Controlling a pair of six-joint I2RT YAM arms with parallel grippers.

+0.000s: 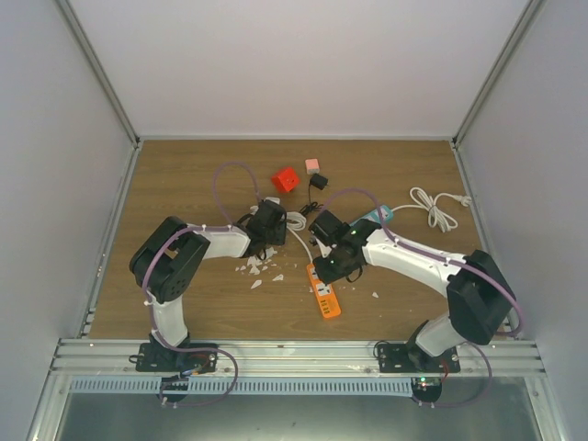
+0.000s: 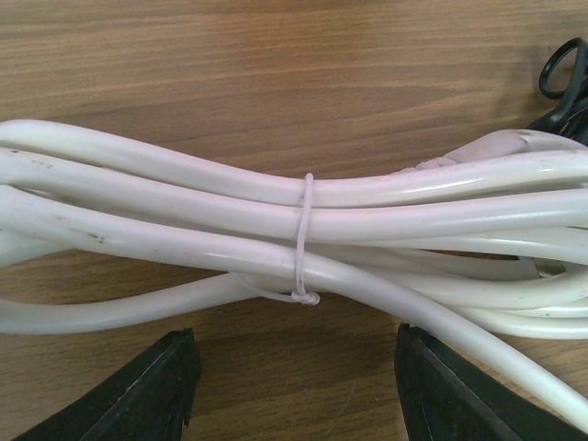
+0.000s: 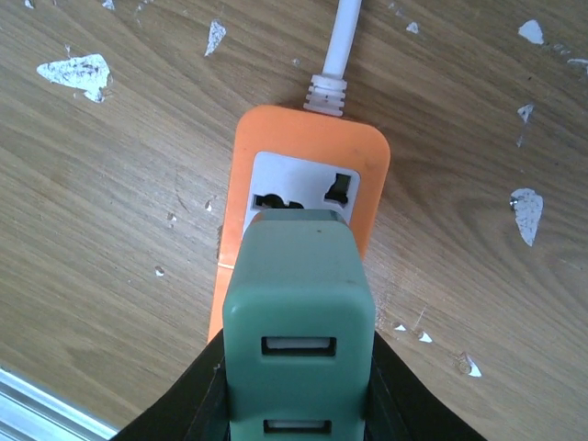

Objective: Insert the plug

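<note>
My right gripper moves outward next, lowers the plug onto the socket slot nearest the cord (image 3: 338,188) and releases, as it still shows uncovered below and outward.
My right gripper (image 3: 299,397) is shut on a green USB charger plug (image 3: 299,303), a finger on each side. The plug sits over the white socket face of the orange power strip (image 3: 367,161), covering its near part. The prongs are hidden, so I cannot tell how deep they sit. In the top view the right gripper (image 1: 328,265) is at the far end of the orange strip (image 1: 325,296). My left gripper (image 2: 294,386) is open, low over a tied bundle of white cable (image 2: 303,216), and holds nothing. It also shows in the top view (image 1: 269,220).
White flakes (image 1: 255,266) litter the wood near the strip. A red block (image 1: 285,179), a pink block (image 1: 312,165) and a black adapter (image 1: 319,182) lie at the back. A teal power strip (image 1: 378,215) with a coiled white cord (image 1: 436,207) lies back right.
</note>
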